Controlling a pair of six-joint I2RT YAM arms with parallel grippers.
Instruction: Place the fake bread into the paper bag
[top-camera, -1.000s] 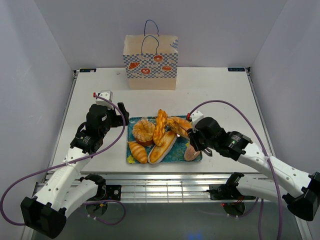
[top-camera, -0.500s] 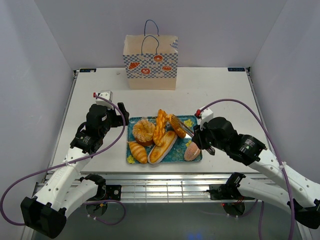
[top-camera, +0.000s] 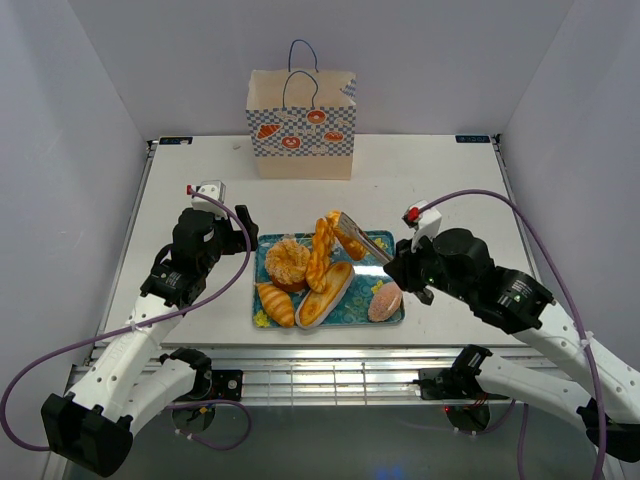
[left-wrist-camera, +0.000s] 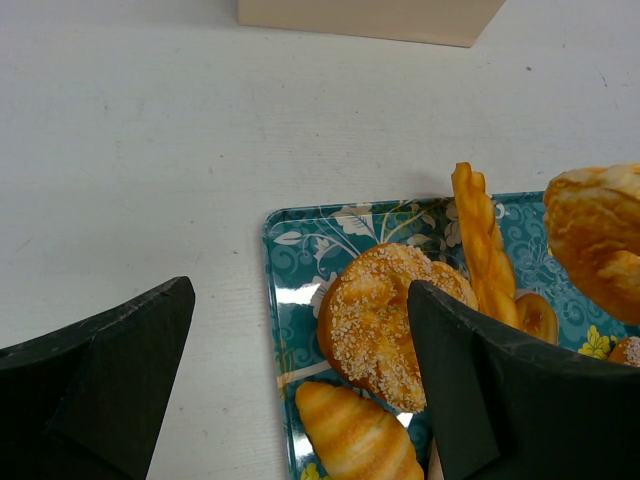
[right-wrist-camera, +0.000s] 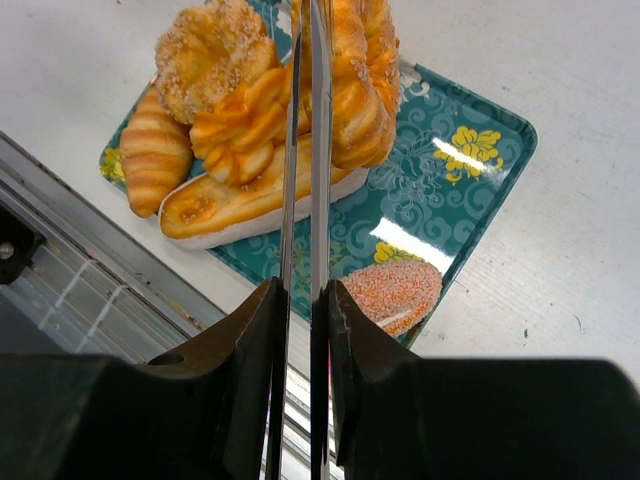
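The bag stands tall, so my right gripper will next lift the pinched pastry up and outward over the paper bag's open top (top-camera: 301, 90) and release it.
The paper bag (top-camera: 300, 125) stands upright at the table's far edge. The teal tray (top-camera: 355, 297) holds fake bread: a sugared round bun (top-camera: 287, 261), a twisted loaf (top-camera: 320, 255), a croissant (top-camera: 275, 303), a long loaf (top-camera: 325, 293) and a pink-topped bun (top-camera: 384, 301). My right gripper (top-camera: 402, 268) is shut on metal tongs (right-wrist-camera: 318, 150), which pinch a golden pastry (top-camera: 348, 232) above the tray; the pastry also shows in the right wrist view (right-wrist-camera: 357, 90). My left gripper (left-wrist-camera: 300, 300) is open and empty over the tray's left edge, near the round bun (left-wrist-camera: 385, 315).
The bag's base (left-wrist-camera: 370, 12) shows at the top of the left wrist view. The tray sits near the table's front edge, with a metal rail (top-camera: 330, 380) just below it. Purple cables loop beside both arms.
My right gripper has drawn back to the right and raised the tongs, lifting the golden pastry off the tray and a little toward the far side. The left arm has not moved.
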